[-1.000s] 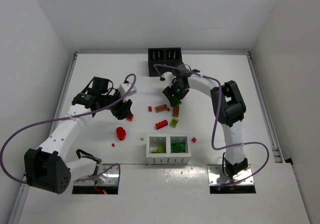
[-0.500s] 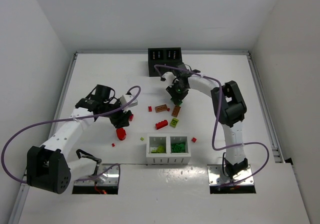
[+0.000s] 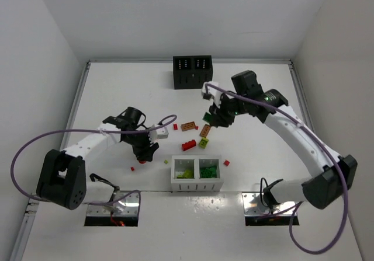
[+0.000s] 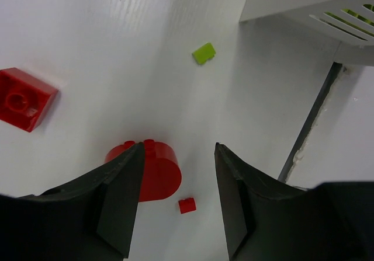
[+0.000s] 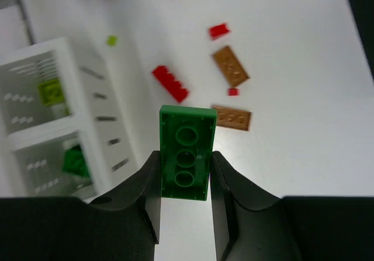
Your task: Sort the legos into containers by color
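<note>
I will next move my right gripper back over the white container's section (image 3: 209, 169) (image 5: 58, 163) beside the lime one and let go of the lego, because there are already dark green legos in there.
My right gripper (image 5: 185, 156) is shut on a dark green lego (image 5: 187, 126), held by its long sides above the table with its hollow underside toward the camera. From above, that gripper (image 3: 215, 118) hangs behind the white container (image 3: 197, 183), whose two compartments hold lime and dark green legos. My left gripper (image 4: 178, 156) is open and low over the table. A rounded red lego (image 4: 156, 170) lies partly under its left finger, and a tiny red piece (image 4: 187, 205) sits between the jaws. The black container (image 3: 192, 73) stands at the back.
Loose legos lie between the arms: two orange-brown plates (image 3: 188, 126) (image 3: 205, 130), a long red brick (image 3: 188, 145), a lime brick (image 3: 203, 142) and small red bits (image 3: 226, 163). A square red brick (image 4: 23, 97) and a lime chip (image 4: 204, 53) lie near my left gripper.
My right gripper shut on the dark green lego and lifted it about straight up. My left gripper swung down and right until it stood over the rounded red lego.
</note>
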Motion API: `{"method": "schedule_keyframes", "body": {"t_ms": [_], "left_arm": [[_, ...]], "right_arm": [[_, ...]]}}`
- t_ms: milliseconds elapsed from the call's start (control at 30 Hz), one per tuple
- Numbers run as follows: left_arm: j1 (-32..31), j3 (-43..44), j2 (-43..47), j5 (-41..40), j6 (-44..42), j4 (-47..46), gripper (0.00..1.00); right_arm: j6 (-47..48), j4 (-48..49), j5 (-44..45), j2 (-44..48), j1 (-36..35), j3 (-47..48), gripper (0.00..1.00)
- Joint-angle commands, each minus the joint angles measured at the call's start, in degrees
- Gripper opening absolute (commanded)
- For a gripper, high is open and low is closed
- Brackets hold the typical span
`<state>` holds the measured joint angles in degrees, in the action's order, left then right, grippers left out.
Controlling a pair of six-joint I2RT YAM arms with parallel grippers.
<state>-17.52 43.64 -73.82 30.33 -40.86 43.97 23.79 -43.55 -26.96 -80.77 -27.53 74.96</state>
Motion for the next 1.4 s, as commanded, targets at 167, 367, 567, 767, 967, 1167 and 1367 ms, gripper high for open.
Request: {"method": "schedule_keyframes", "body": {"t_ms": [167, 367, 567, 767, 967, 1167, 1367], "left_arm": [[-2.6, 4.8, -8.3, 1.4, 2.5, -2.4, 0.57], [-6.0, 8.6, -14.5, 0.0, 7.8, -5.5, 0.57], [-8.7, 8.8, -15.6, -4.8, 13.9, -10.2, 0.57], [-11.9, 6.0, -14.5, -9.8, 17.9, -13.6, 0.57], [-13.9, 6.0, -15.0, -12.0, 21.1, -14.7, 0.55], [-16.8, 6.0, -15.0, -13.1, 22.1, -14.7, 0.55], [-19.7, 5.5, -14.4, -17.3, 22.1, -14.2, 0.54]], "right_arm": [[10.6, -11.6, -6.2, 5.9, -7.8, -7.6, 0.03], [13.6, -12.4, -2.3, 5.4, -13.6, -10.2, 0.03], [14.9, -11.6, 0.2, 5.4, -18.3, -10.7, 0.03], [16.1, -11.1, 5.1, 6.5, -23.2, -14.2, 0.03], [16.6, -10.1, 9.7, 6.5, -27.0, -15.9, 0.22], [16.6, -7.5, 12.5, 7.8, -28.7, -17.1, 0.48], [15.4, -5.7, 14.7, 9.1, -29.2, -17.1, 0.54]]}}
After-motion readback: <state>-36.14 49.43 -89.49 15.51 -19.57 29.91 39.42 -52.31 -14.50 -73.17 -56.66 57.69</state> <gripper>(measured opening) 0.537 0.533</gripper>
